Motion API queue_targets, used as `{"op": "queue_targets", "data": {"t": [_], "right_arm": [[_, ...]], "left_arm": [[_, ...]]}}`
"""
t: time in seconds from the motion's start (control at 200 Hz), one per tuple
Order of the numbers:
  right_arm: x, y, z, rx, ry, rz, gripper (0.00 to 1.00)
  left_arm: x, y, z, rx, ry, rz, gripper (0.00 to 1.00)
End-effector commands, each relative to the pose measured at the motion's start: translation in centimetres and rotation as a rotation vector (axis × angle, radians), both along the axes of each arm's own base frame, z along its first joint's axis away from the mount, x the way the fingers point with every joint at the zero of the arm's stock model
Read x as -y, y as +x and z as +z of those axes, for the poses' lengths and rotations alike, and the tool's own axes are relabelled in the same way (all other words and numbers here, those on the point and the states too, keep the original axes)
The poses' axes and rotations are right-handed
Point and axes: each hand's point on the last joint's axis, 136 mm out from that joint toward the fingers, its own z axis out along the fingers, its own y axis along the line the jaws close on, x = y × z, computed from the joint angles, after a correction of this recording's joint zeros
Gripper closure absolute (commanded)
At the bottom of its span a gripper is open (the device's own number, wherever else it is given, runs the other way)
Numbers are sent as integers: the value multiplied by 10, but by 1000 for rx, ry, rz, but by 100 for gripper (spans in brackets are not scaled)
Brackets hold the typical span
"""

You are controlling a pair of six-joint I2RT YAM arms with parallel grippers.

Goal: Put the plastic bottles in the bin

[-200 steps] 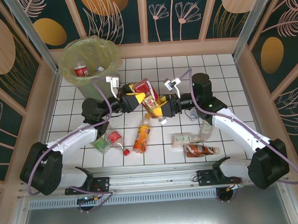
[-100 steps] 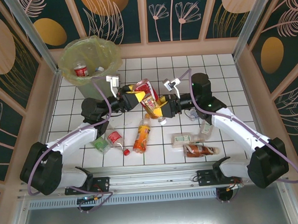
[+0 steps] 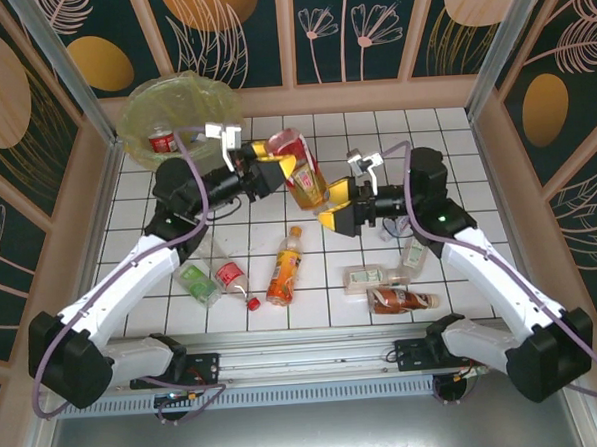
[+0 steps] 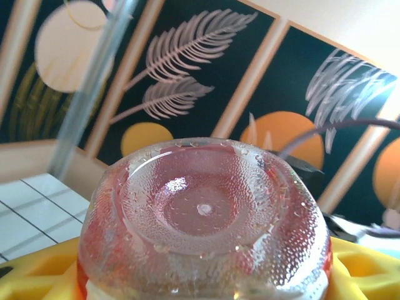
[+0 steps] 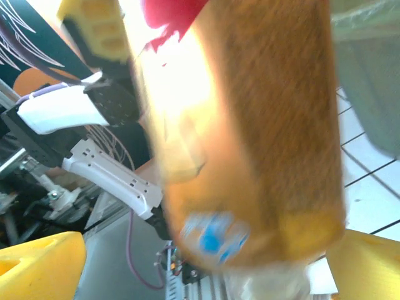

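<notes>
My right gripper's fingers are spread off the crushed bottle, so my left gripper will swing over the bin's opening (image 3: 178, 112), lower and release the bottle.
My left gripper (image 3: 284, 168) is shut on a crushed bottle with a red and orange label (image 3: 302, 171), held above the tiles. In the left wrist view its clear dimpled base (image 4: 203, 212) sits between my yellow fingers (image 4: 37, 275). My right gripper (image 3: 330, 206) stands open just right of that bottle and apart from it. The right wrist view has the same bottle (image 5: 250, 125) blurred and close, ahead of the spread yellow fingers (image 5: 37, 265). The bin (image 3: 140, 157), lined with a yellow-green bag, stands at the back left with a red-labelled bottle (image 3: 162, 141) inside.
More bottles lie on the white tiles near the front: an orange one (image 3: 284, 266), a green one (image 3: 194, 281), a red one (image 3: 231, 277), a pale-labelled one (image 3: 366, 276), a brown one (image 3: 401, 298) and a clear one (image 3: 415, 252). Wooden walls fence the table.
The right gripper has opened, let go of the bottle and drawn back to the right. The left gripper has closed on the bottle, and its arm has risen with it.
</notes>
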Motion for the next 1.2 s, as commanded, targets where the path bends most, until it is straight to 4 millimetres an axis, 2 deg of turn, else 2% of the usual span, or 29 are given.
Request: {"op": "queue_targets", "data": {"t": [0.0, 0.225, 0.335, 0.48, 0.565, 0.62, 0.751, 0.766, 0.781, 0.841, 1.026, 1.196], "right_arm": [[10, 7, -1, 44, -26, -124, 1], [21, 18, 3, 77, -47, -252, 1], [22, 18, 2, 85, -51, -269, 2], [22, 19, -6, 76, -67, -269, 2], [22, 19, -11, 66, -75, -266, 3], [22, 20, -14, 61, -81, -267, 3], [23, 19, -21, 51, -99, -271, 3], [23, 19, -21, 51, -101, -270, 3], [23, 19, -22, 49, -104, -270, 3], [23, 19, -25, 43, -112, -268, 3], [24, 21, -32, 28, -128, -279, 3], [23, 23, -38, 10, -143, -281, 3]], "left_arm": [[-19, 29, -1, 20, 169, 227, 44], [-64, 73, 39, 100, 384, 599, 43], [-96, 100, 52, 119, 497, 792, 43], [-135, 131, 70, 106, 550, 941, 43], [-152, 154, 71, 88, 602, 1026, 43], [-164, 169, 66, 74, 659, 1076, 43], [-192, 207, 38, 34, 805, 1182, 43], [-196, 208, 41, 32, 802, 1190, 43], [-196, 218, 28, 10, 827, 1185, 43], [-205, 233, 15, -26, 855, 1192, 43], [-218, 263, -34, -130, 975, 1196, 42], [-232, 277, -74, -220, 1096, 1196, 42]]}}
